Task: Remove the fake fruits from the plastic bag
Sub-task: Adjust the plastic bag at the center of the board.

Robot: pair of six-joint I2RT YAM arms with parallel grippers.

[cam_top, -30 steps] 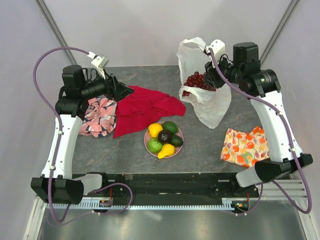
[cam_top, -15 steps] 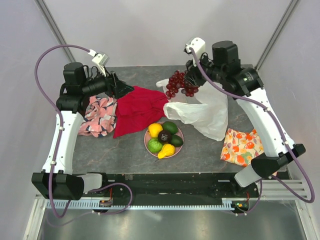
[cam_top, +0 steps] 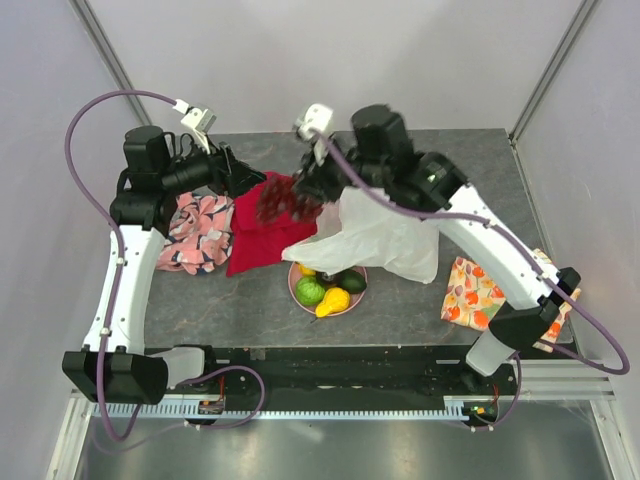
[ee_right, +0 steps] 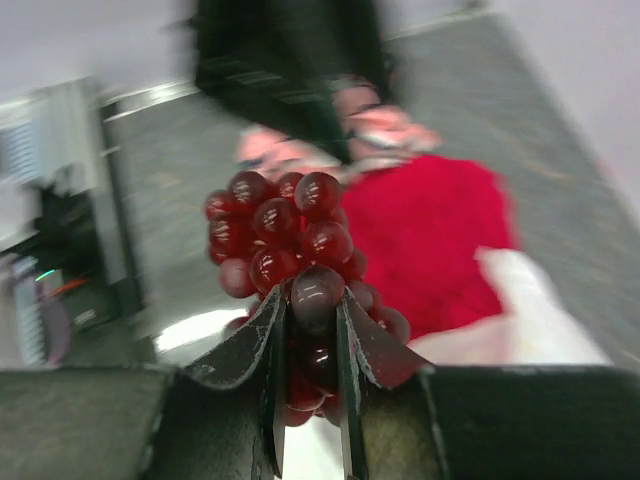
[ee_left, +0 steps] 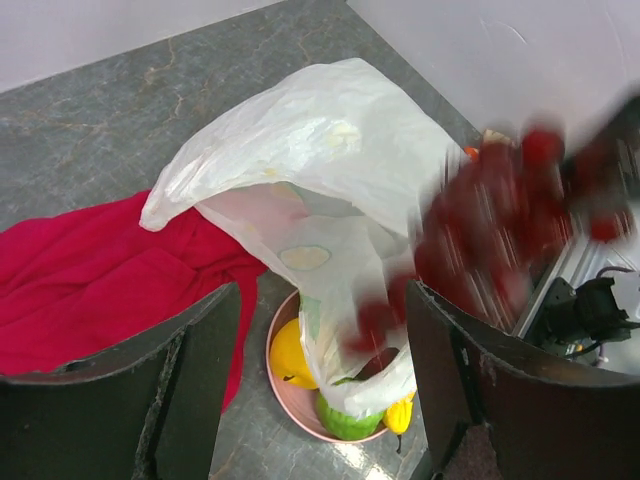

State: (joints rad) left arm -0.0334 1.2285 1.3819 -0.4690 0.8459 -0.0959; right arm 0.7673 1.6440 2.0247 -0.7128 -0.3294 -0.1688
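I will carry the grape bunch (cam_top: 280, 200) back, lower it onto the pink plate and release it there. The plate is below and back from my right gripper, and other fruits already lie on it.
My right gripper (cam_top: 292, 196) is shut on the dark red grape bunch (cam_top: 280, 200), held in the air over the red cloth. In the right wrist view the grape bunch (ee_right: 280, 228) is pinched between the jaws of the gripper (ee_right: 312, 300). The plastic bag (cam_top: 385, 238) lies crumpled, one flap draped over the pink plate (cam_top: 300, 293). On the plate I see a lime (cam_top: 310, 291), a yellow pear (cam_top: 335, 301) and an avocado (cam_top: 351, 282). My left gripper (cam_top: 250, 181) hangs open and empty near the cloth. Its wrist view shows the bag (ee_left: 320, 150), a yellow citrus (ee_left: 288, 355) and the blurred grapes (ee_left: 500, 230).
A red cloth (cam_top: 258, 238) is spread left of the plate. A pink floral cloth (cam_top: 195, 232) lies beside it under the left arm. An orange fruit-printed cloth (cam_top: 480, 292) sits at the right front. The two grippers are close together above the red cloth.
The right arm swung left from the back right, carrying the grape bunch out of the bag. The bag was dragged left and fell over the plate. The left arm stayed put.
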